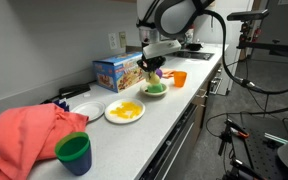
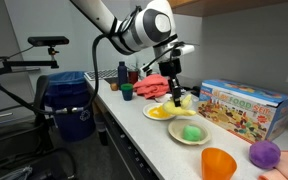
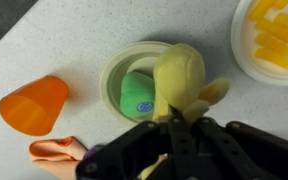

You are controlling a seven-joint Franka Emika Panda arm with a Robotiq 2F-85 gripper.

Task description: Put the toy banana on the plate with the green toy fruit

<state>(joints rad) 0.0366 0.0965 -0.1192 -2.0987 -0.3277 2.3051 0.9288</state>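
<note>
The banana hangs above the plate still, so my gripper will next lower the toy banana point(image 2: 183, 100) onto the plate's open side beside the green toy fruit to release it.
My gripper point(image 3: 174, 108) is shut on the toy banana point(image 3: 180, 75), a pale yellow toy seen large in the wrist view. It hangs above the plate point(image 3: 111, 78), a small white plate that bears the green toy fruit point(image 3: 137, 92). In both exterior views the gripper point(image 1: 154, 70) point(image 2: 174, 92) is over the counter near that plate point(image 1: 154, 92) point(image 2: 177, 137), with the green toy fruit point(image 2: 191, 131) on it. The banana point(image 2: 183, 100) shows pale yellow between the fingers.
A second white plate point(image 1: 111, 118) point(image 3: 246, 62) holds bright yellow pieces. An orange cup point(image 3: 32, 104) point(image 2: 218, 163) lies by the plate. A purple toy point(image 2: 265, 153), a colourful box point(image 1: 116, 70), a red cloth point(image 1: 29, 135) and a green cup point(image 1: 74, 152) are on the counter.
</note>
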